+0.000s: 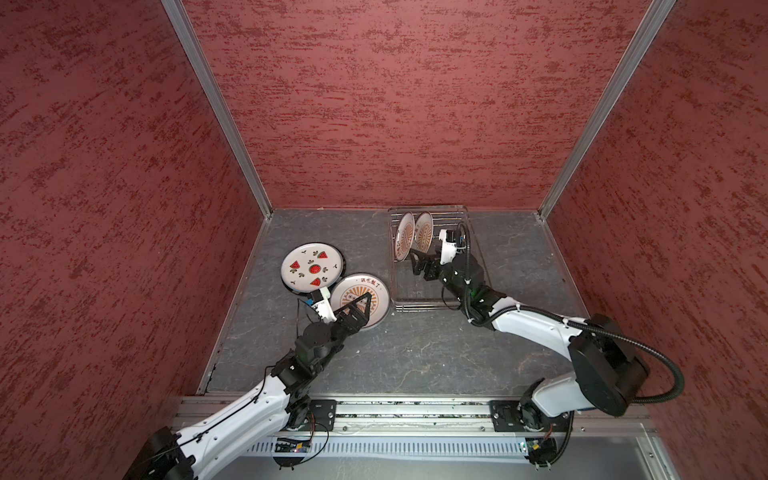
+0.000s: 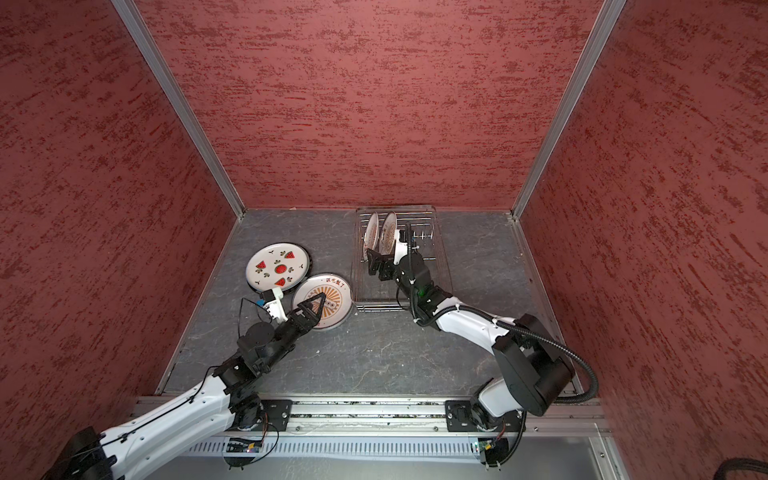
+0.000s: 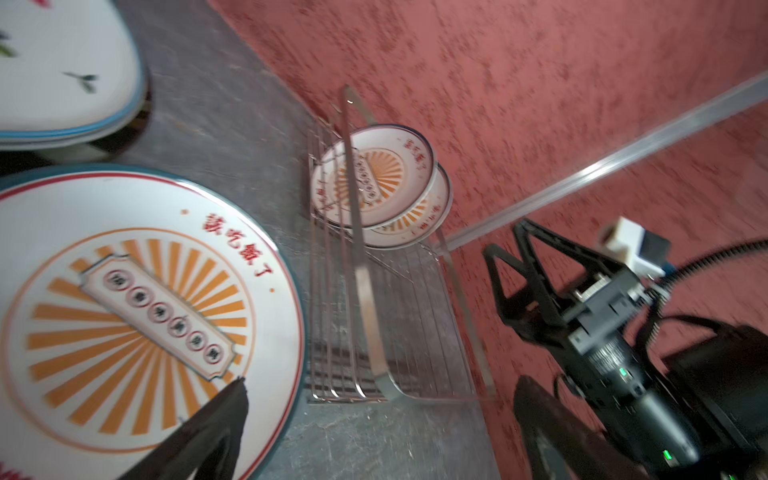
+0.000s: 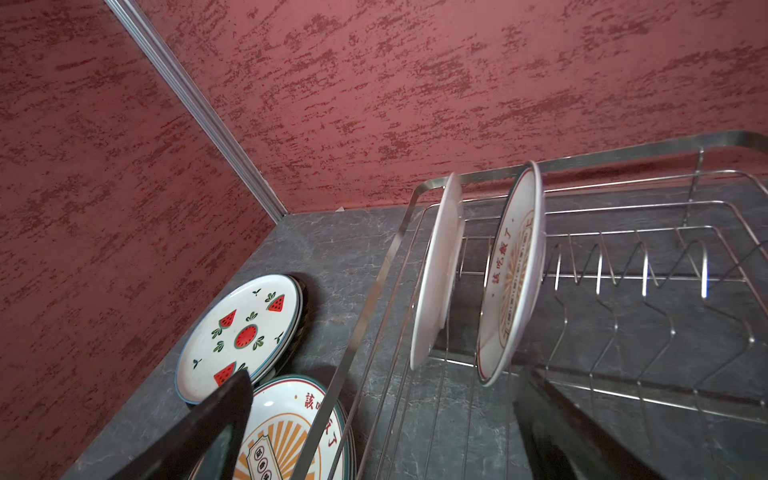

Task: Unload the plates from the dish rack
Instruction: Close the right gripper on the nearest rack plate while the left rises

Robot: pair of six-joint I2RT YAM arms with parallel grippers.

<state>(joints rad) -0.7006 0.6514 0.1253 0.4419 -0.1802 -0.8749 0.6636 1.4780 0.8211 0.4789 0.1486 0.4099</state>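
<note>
Next, my right gripper turns and moves outward, with open fingers on both sides of the rim of the upright plate nearer the stack.
Two sunburst plates [image 1: 404, 237] [image 4: 513, 270] stand upright at the far end of the wire dish rack [image 1: 436, 297] [image 4: 374, 316]. My right gripper [image 1: 413, 264] [image 4: 382, 415] hangs open above the rack, just short of the nearer plate, holding nothing. On the table to the left of the rack lie a stack topped by a watermelon plate [image 1: 312, 267] [image 4: 241, 332] and a sunburst plate [image 1: 360, 291] [image 3: 137, 316]. My left gripper [image 1: 359, 307] [image 3: 382, 415] is open, low over that sunburst plate's near edge, one finger above the plate and one past its rim.
Red textured walls close in the grey table [image 1: 415, 353] on three sides. The rack stands close to the back wall, with a row of bare prongs [image 4: 648, 274] to the right of the plates. A metal rail [image 1: 415, 411] carries both arm bases at the front.
</note>
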